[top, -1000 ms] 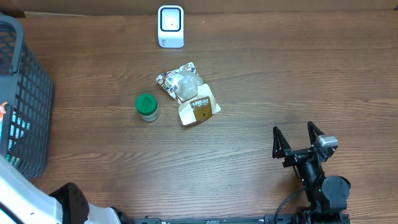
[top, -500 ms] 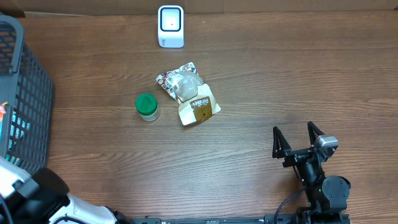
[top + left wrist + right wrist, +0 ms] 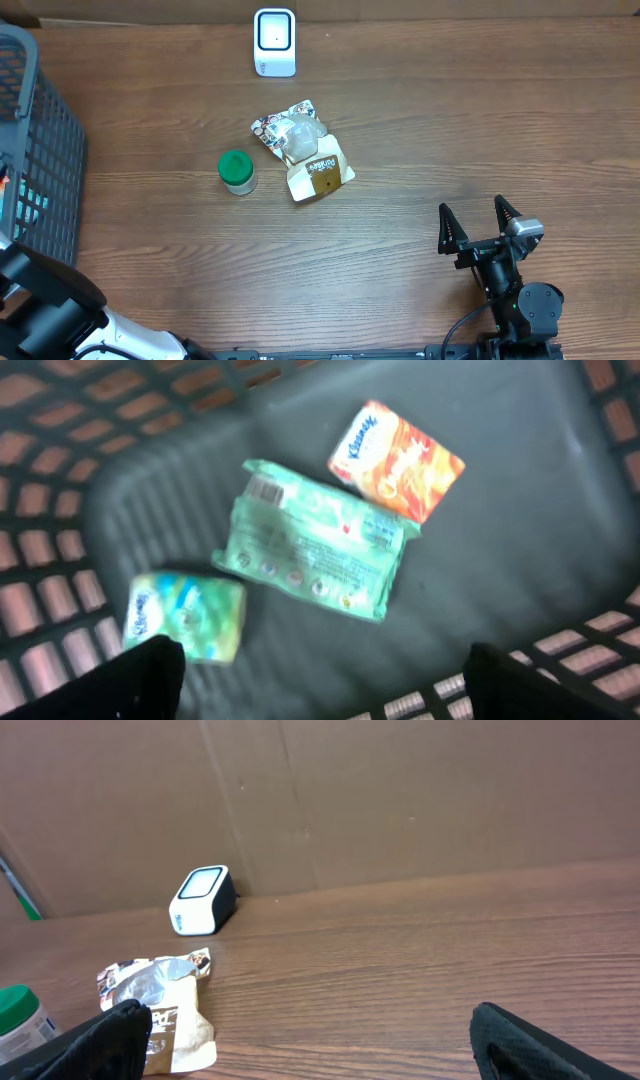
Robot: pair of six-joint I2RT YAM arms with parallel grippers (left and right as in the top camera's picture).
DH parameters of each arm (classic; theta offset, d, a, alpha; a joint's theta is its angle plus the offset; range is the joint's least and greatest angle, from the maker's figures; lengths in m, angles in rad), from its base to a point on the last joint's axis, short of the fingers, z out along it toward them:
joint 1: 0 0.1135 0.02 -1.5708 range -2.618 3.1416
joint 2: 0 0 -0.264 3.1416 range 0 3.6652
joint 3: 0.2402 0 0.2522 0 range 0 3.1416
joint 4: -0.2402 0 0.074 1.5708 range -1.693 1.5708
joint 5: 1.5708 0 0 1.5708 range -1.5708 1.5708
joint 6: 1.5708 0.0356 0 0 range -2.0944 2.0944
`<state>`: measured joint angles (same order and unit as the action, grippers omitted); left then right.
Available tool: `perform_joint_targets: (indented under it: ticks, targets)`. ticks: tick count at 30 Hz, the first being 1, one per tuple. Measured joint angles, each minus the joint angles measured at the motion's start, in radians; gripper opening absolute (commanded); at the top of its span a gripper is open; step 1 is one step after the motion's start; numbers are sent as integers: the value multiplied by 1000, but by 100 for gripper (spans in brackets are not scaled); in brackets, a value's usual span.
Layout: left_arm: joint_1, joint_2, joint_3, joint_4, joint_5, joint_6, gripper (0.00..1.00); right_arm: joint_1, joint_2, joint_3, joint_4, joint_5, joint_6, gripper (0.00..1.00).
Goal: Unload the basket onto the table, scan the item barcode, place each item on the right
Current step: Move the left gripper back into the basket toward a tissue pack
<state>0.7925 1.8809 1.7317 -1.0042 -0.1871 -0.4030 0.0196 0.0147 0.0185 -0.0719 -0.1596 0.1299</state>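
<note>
The green wipes pack (image 3: pixel 315 540) lies below and outward of my left gripper, which next lowers outward onto the pack's end away from the barcode (image 3: pixel 362 568), leaving that uncovered.
My left gripper (image 3: pixel 325 682) hangs open over the inside of the black mesh basket (image 3: pixel 60 430), nothing between its fingers. Below it lie a green wipes pack (image 3: pixel 315 540) with a barcode at one corner, an orange tissue pack (image 3: pixel 397 458) and a small green-blue tissue pack (image 3: pixel 185 615). The white scanner (image 3: pixel 274 42) stands at the table's far edge and shows too in the right wrist view, scanner (image 3: pixel 203 900). My right gripper (image 3: pixel 480 226) rests open at the near right, holding nothing; in its own view the gripper (image 3: pixel 320 1042) faces the scanner.
A green-lidded jar (image 3: pixel 237 171) and a foil-and-brown pouch (image 3: pixel 305 152) lie mid-table. The basket (image 3: pixel 40 170) fills the left edge. My left arm (image 3: pixel 50 310) covers the near left corner. A cardboard wall (image 3: pixel 400 790) backs the table.
My left arm has swung left, toward the basket's near end, and its jaws have narrowed a little. The right arm and the table items have not moved.
</note>
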Motion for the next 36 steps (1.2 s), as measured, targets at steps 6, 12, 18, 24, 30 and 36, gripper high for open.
perform_joint_targets:
  ticks: [6,12,18,24,30,36]
  targets:
    - [-1,1,-135,158,1,40,88,0,0,0,0,0,0,100]
    - [-1,45,-170,235,0,79,88,0,0,0,0,0,0,100]
    - [-22,150,-176,283,0,123,89,0,0,0,0,0,0,100]
    - [-27,187,-175,345,3,145,93,0,0,0,0,0,0,100]
    - [-27,200,-168,340,3,156,80,0,0,0,0,0,0,100]
    - [-24,222,-162,317,-10,175,57,0,0,0,0,0,0,100]
